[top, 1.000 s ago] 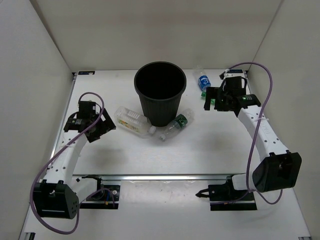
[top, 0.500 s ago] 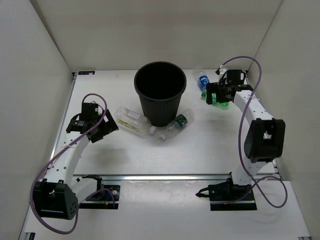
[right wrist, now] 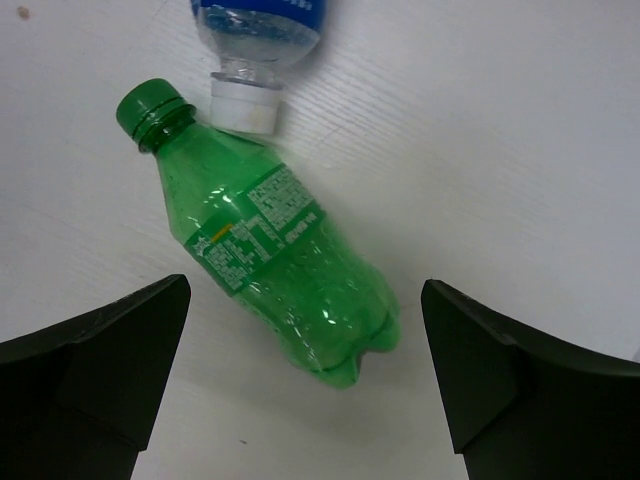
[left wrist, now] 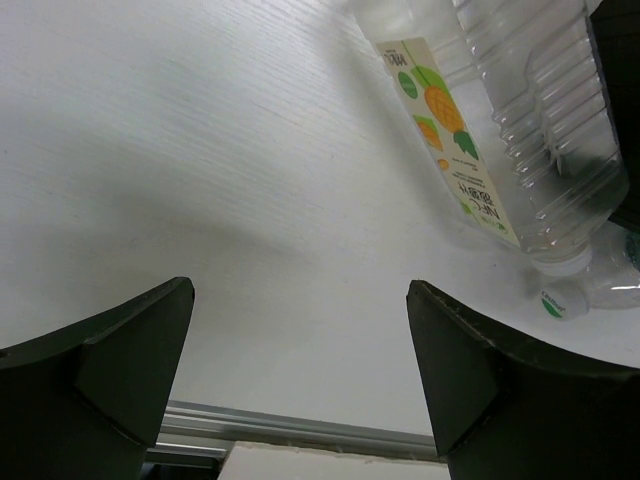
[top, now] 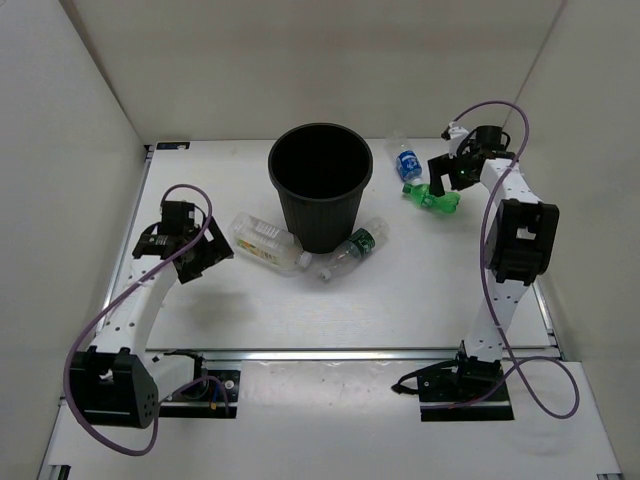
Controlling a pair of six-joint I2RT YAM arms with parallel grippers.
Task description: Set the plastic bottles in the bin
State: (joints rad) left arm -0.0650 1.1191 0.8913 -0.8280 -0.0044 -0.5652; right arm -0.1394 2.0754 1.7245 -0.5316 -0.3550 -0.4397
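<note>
I will next turn my right gripper in line with the green bottle [top: 432,196] and lower it onto the bottle's body between the label and the base, because the bottle lies slanted below the open fingers.
The black bin [top: 320,190] stands upright at the table's middle back. A wider clear bottle with a yellowish label [top: 265,240] lies left of its base and shows in the left wrist view [left wrist: 500,120]. A clear green-labelled bottle [top: 350,250] lies at the bin's front right. A blue-labelled bottle [top: 404,160] lies right of the bin. A solid green bottle [top: 432,196] lies beside it, its cap by the blue bottle's cap [right wrist: 245,105]. My right gripper [top: 443,183] is open above the green bottle [right wrist: 270,260], fingers apart on either side [right wrist: 305,385]. My left gripper [top: 205,255] is open and empty [left wrist: 300,370], left of the wider bottle.
White walls enclose the table at the left, back and right. A metal rail [left wrist: 300,430] runs along the table's near edge. The bin's dark wall [left wrist: 622,100] shows at the right edge of the left wrist view.
My right arm has folded up and its gripper has shifted right and back, uncovering the green bottle on the table. My left gripper has barely moved.
</note>
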